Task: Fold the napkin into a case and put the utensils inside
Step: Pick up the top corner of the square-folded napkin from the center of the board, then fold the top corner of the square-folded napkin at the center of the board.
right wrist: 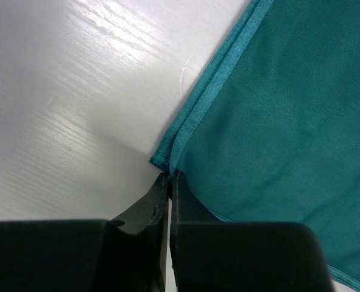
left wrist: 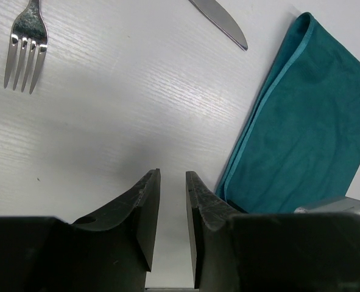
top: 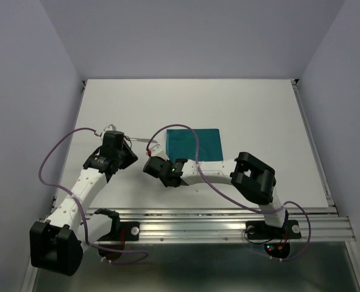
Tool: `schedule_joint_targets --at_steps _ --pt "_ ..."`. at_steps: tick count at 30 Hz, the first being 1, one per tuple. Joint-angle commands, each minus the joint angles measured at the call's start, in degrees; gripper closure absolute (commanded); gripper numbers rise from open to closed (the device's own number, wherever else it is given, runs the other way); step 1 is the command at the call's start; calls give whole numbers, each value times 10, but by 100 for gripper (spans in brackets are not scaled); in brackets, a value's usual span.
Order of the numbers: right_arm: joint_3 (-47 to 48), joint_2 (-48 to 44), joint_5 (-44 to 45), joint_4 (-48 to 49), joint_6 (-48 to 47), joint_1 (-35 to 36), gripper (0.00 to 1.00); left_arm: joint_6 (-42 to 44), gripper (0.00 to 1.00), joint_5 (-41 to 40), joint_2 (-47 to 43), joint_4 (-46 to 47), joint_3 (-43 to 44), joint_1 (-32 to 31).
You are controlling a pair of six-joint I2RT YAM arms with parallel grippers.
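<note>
The robot's right gripper will carry the napkin's pinched corner to the napkin's far corner (top: 217, 131) and let go of it there, because that far corner is outward of the right gripper and to its right in the top view.
The teal napkin (top: 194, 143) lies folded flat at the table's middle; it also shows in the left wrist view (left wrist: 307, 128) and the right wrist view (right wrist: 277, 109). My right gripper (top: 175, 163) (right wrist: 169, 176) is shut on the napkin's near left corner, low at the table. A silver knife (left wrist: 219, 18) (top: 140, 140) and a fork (left wrist: 26, 45) lie on the table left of the napkin. My left gripper (top: 130, 149) (left wrist: 173, 174) is open a little and empty, just left of the napkin's edge and short of the utensils.
The white table (top: 247, 109) is walled by grey panels at the back and sides. A metal rail (top: 216, 226) with the arm bases runs along the near edge. Purple cables (top: 55, 155) loop off both arms.
</note>
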Motion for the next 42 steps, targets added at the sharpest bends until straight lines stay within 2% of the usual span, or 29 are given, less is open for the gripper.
schedule_joint_targets --at_steps 1,10,29,42 --pt "-3 -29 43 21 16 1 99 1 64 -3 -9 6 0 2" --pt "-15 -92 79 40 13 -5 99 -1 65 -7 -4 6 9 2" --pt "-89 -149 -67 124 51 -195 99 13 65 8 6 13 3 2" --pt "-89 -125 -72 131 67 -291 99 25 64 18 -2 7 10 2"
